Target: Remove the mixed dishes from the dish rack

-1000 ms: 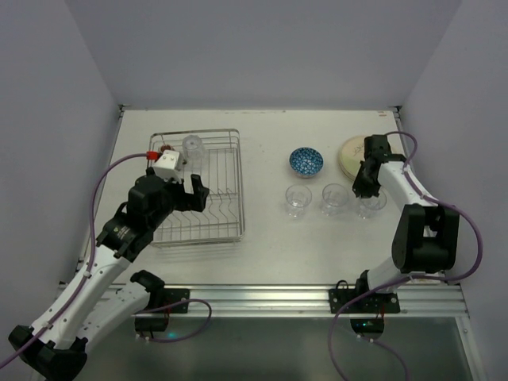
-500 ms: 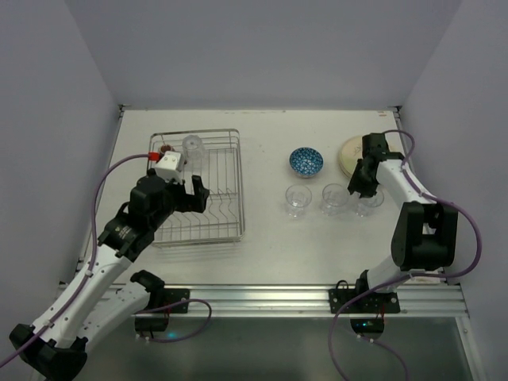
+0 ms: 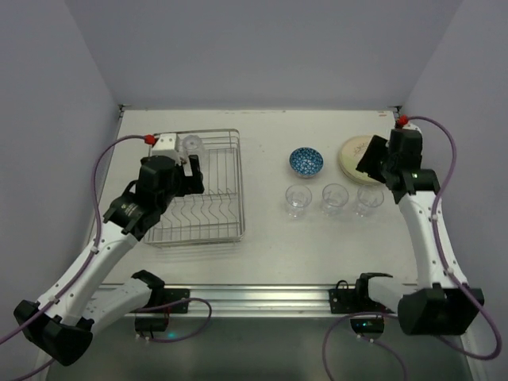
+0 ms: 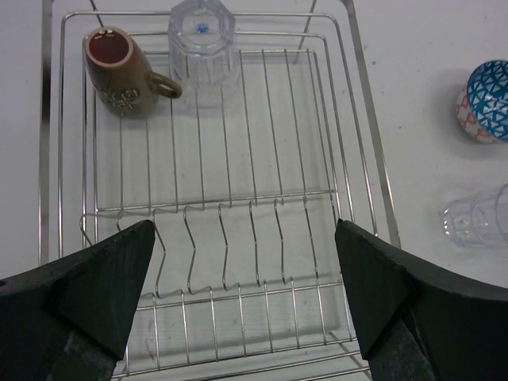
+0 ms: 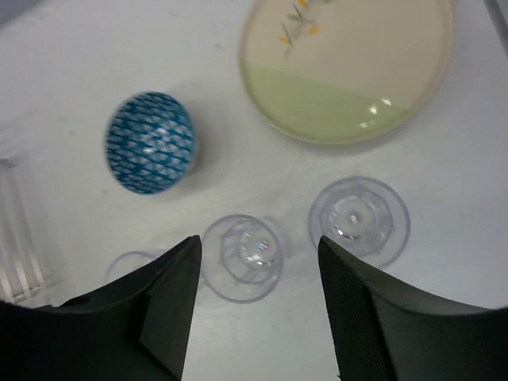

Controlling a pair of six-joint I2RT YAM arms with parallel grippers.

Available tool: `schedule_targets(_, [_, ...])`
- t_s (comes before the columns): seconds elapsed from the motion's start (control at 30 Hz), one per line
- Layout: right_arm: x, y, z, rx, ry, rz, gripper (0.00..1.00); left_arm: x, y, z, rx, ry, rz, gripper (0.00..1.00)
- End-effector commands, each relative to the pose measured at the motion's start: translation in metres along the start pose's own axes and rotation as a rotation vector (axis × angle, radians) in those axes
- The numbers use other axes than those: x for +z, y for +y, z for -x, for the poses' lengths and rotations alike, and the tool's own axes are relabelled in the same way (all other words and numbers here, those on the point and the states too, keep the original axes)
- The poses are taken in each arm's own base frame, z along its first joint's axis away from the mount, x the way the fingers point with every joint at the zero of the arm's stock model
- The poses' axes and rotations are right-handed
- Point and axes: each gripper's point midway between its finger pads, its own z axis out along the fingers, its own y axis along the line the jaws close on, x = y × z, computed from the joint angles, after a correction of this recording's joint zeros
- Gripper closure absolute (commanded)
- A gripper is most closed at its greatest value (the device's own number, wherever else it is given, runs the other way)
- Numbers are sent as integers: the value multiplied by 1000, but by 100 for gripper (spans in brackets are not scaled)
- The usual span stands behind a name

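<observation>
The clear glass is outward and below at the rack's far end, so my left gripper needs to go outward and down around it next, to close.
The dish rack lies at the left of the table. In the left wrist view the rack holds a brown mug standing upright and one clear glass at its far end. My left gripper hovers open over the rack, holding nothing. On the right of the table stand a blue-patterned bowl, a cream plate and three glasses in a row. My right gripper hangs open above the glasses, touching none.
The right glass stands just below the plate, and the bowl lies to the left of both. The leftmost glass stands a short way right of the rack. Grey walls close in the table on three sides.
My right gripper has opened, let go of the rightmost glass and lifted up and back over the plate. My left gripper has shifted slightly toward the rack's far end.
</observation>
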Motion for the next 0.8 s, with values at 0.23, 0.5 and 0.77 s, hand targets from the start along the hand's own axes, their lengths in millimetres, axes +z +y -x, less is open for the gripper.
schedule_targets(0.23, [-124,103,10,-7,-298,797,1,36,-12,71,-80,-60,138,0])
schedule_targets(0.5, [-127,110,-20,-18,-176,883,1,104,10,103,-133,-5,200,0])
schedule_targets(0.77, [-127,108,-31,-13,-184,909,1,178,21,85,-77,114,265,0])
